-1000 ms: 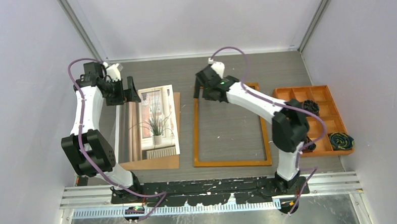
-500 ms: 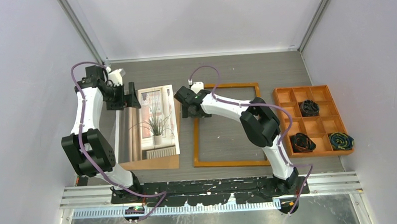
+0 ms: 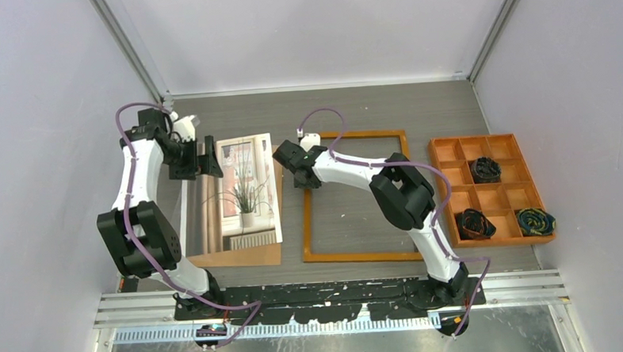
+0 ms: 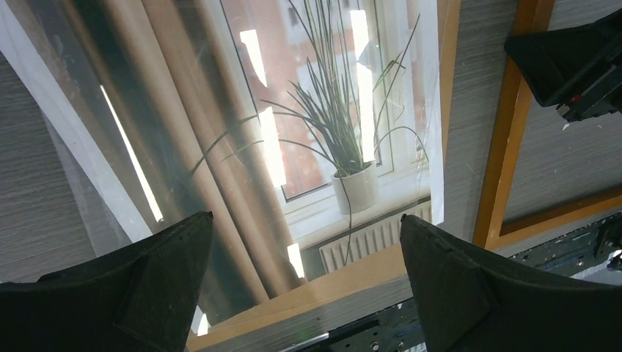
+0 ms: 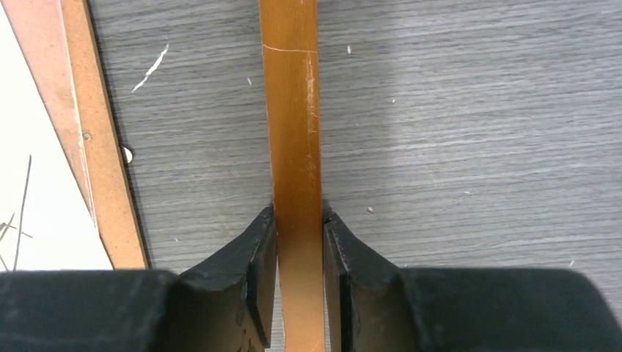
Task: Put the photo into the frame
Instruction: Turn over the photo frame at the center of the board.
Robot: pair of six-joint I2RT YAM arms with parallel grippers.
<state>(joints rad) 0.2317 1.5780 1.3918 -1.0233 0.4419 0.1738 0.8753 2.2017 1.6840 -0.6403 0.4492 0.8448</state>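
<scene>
My right gripper holds the frame's bar and will lift it, turn it toward the photo's edge by the frame (image 3: pixel 274 178) and let go, because the frame (image 3: pixel 363 257) lies flat beside the photo.
The photo (image 3: pixel 246 195) of a grassy potted plant lies face up at the left on a brown backing board (image 3: pixel 236 259). The frame (image 3: pixel 363 257), a thin orange-brown rectangle, lies flat at the centre. My right gripper (image 3: pixel 300 175) is down on the frame's left rail near its far corner. In the right wrist view the gripper (image 5: pixel 299 213) is shut on the rail (image 5: pixel 292 110), one finger on each side. My left gripper (image 3: pixel 211 155) hovers open over the photo's far left part. The left wrist view shows its wide jaws (image 4: pixel 306 216) above the photo (image 4: pixel 323 132) with nothing between them.
A clear pane (image 4: pixel 73 169) lies over the photo and overhangs on its left. An orange compartment tray (image 3: pixel 490 148) with three dark bundles sits at the right. The backing board's edge (image 5: pixel 95 147) runs close beside the gripped rail. Grey walls enclose the table.
My right gripper moved from the frame's far left corner down onto its left rail and closed on it. The left gripper shifted only slightly and stayed open.
</scene>
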